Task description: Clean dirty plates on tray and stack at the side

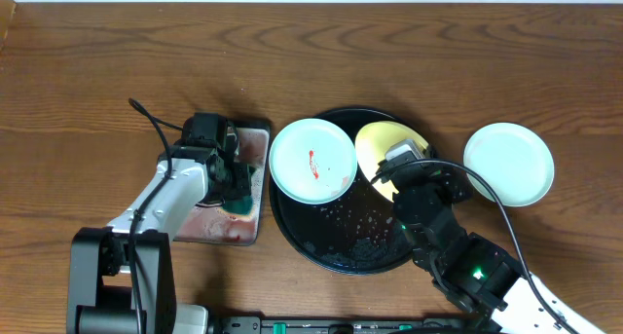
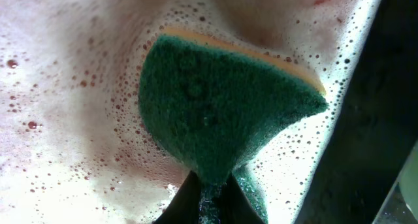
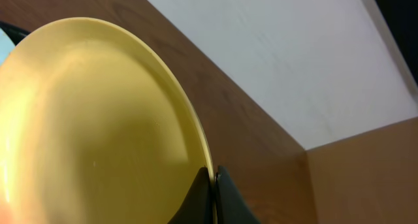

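Note:
My right gripper will next carry the yellow plate [image 1: 383, 142] off the tray and down onto the second mint-blue plate and let go of the yellow plate's rim there, since that unsmeared mint-blue plate is off to the side.
The round black tray [image 1: 336, 239] sits at the table's centre. A mint-blue plate [image 1: 312, 160] with a red smear rests across its left rim. My right gripper [image 1: 393, 174] is shut on the rim of the pale yellow plate [image 1: 383, 142], which is tipped up on edge over the tray. In the right wrist view the yellow plate [image 3: 91, 132] fills the left side, and the gripper [image 3: 214, 185] pinches its edge. A second mint-blue plate [image 1: 508, 164] lies on the table to the right of the tray. My left gripper [image 2: 214, 192] is shut on a green sponge [image 2: 222, 113].
The sponge [image 1: 239, 205] and my left gripper [image 1: 234, 183] are inside a small rectangular tray [image 1: 255, 139] of pinkish soapy water, just left of the black tray. Foam [image 2: 72, 152] covers its floor. Water droplets speckle the black tray's front part.

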Controlling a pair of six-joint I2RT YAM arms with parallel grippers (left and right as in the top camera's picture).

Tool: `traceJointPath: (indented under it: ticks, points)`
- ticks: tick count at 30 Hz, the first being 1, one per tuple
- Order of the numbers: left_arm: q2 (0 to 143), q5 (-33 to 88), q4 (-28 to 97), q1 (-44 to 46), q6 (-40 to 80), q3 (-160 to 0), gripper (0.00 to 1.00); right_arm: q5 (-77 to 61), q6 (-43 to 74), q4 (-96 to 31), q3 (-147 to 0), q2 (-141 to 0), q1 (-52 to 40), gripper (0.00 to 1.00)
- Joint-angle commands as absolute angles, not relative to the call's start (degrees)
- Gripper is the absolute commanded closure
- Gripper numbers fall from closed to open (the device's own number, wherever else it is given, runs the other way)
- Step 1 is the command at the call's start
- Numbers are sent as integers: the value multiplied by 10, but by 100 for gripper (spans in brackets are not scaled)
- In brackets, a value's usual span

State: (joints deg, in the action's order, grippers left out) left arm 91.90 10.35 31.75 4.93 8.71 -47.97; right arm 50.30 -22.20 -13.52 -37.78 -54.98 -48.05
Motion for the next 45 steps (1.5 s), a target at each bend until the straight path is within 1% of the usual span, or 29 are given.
traceJointPath:
  ticks: [1, 5, 11, 18, 24, 27, 30, 32, 38, 42, 45]
  points:
    - [944, 100, 320, 48, 82, -462, 92, 508, -284, -123, -390, -544, -485, 99]
    - [944, 100, 320, 48, 82, -462, 92, 524, -349, -101, -390, -544, -485, 99]
    - [944, 100, 318, 48, 82, -462, 92, 535, -392, -77, -390, -544, -504, 99]
    - [944, 100, 318, 48, 82, -462, 92, 560, -382, -33, -390, -544, -505, 99]
    - [944, 100, 315, 48, 82, -462, 92, 561, -379, -32, -390, -544, -505, 99]
    - [944, 100, 314, 48, 82, -462, 92, 554, -314, -30, -390, -546, -492, 99]
    - [944, 100, 314, 48, 82, -462, 92, 546, -190, -35, -389, -557, -451, 99]
    - [944, 100, 314, 48, 82, -462, 92, 501, -117, -57, -389, -569, -409, 99]
    - [944, 100, 314, 48, 82, -462, 92, 317, 112, -134, -389, -612, -239, 99]
    - [944, 100, 314, 48, 82, -462, 92, 167, 190, -141, -389, -631, -111, 99]
    - [944, 100, 314, 48, 82, -462, 92, 104, 239, -146, -389, -637, -23, 99]
